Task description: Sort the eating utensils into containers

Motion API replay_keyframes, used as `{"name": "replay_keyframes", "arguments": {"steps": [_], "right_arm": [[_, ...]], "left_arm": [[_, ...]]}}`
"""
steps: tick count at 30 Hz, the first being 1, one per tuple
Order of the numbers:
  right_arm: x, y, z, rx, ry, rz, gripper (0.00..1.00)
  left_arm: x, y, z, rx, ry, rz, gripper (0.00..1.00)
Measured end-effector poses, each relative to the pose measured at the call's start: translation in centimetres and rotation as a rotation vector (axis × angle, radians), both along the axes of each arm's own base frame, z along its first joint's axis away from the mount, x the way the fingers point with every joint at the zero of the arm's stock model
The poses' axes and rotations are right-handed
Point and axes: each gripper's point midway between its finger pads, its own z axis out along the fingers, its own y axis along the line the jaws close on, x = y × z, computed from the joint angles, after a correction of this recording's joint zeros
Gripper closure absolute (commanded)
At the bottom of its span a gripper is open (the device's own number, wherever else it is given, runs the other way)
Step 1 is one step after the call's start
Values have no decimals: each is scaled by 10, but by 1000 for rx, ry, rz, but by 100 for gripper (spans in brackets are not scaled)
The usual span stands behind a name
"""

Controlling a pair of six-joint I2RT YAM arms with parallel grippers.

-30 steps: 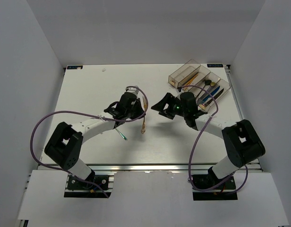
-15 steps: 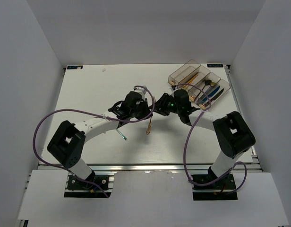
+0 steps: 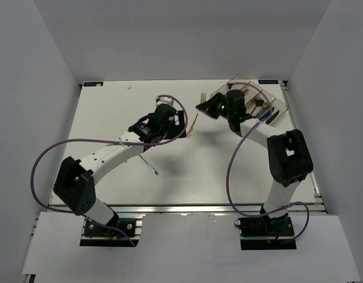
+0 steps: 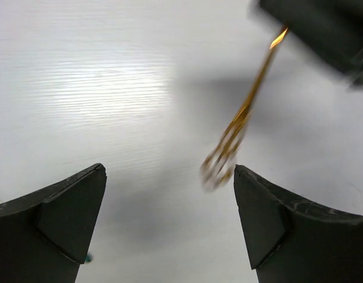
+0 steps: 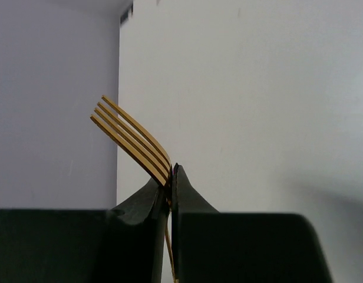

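The fork [image 3: 194,122] hangs clear of my left gripper, so next my right gripper should move outward, to the right in the top view, then down over the nearest container.
A gold fork [image 3: 194,122] hangs above the table's middle, pinched near its neck by my right gripper [image 3: 201,107], which is shut on it. In the right wrist view the tines [image 5: 129,137] stick up and left out of the closed jaws of that gripper [image 5: 171,171]. My left gripper [image 4: 170,171] stands open just below and left of the fork [image 4: 237,130], apart from it. The containers [image 3: 274,105] sit at the back right, partly hidden behind the right arm, with several utensils inside. A thin teal-tipped utensil [image 3: 151,167] lies on the table near the left arm.
White walls close in the table on three sides. The left arm's purple cable [image 3: 52,153] loops over the left half of the table. The right arm [image 3: 252,127] reaches across in front of the bins.
The left gripper has opened and let go of the gold fork. The right gripper has shut on it and carried it back and to the right, toward the containers.
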Motion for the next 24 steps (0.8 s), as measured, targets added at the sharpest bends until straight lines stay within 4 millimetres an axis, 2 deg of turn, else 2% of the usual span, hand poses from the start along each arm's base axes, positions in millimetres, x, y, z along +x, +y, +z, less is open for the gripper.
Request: {"name": "replay_keyframes", "arguments": {"steps": [3,5,9,12,15,18,21,24], "right_arm": [[71,-37,26,-10,-73,-125,100],[117,-69,38,-19,-122,-208,100],[192,-131,38,-54,-163,-333,100],[238,-171,34,-77,-214,-400,100],[269,-200,28,-93,-249,-438,100],[287,-214,20,-118,-284,-452,100],[292,-216,8,-144,-308,-438,100],[293,-210,-4,-152,-318,-411,100]], "left_arm": [[-6,36,22,82,-35,100,2],[-13,56,42,104,-76,140,2],[-34,91,76,112,-164,185,2],[-46,110,77,136,-192,204,2],[-54,120,56,187,-166,200,2],[-57,122,32,249,-110,186,2],[-56,120,21,272,-83,171,2],[-57,117,19,271,-74,157,2]]}}
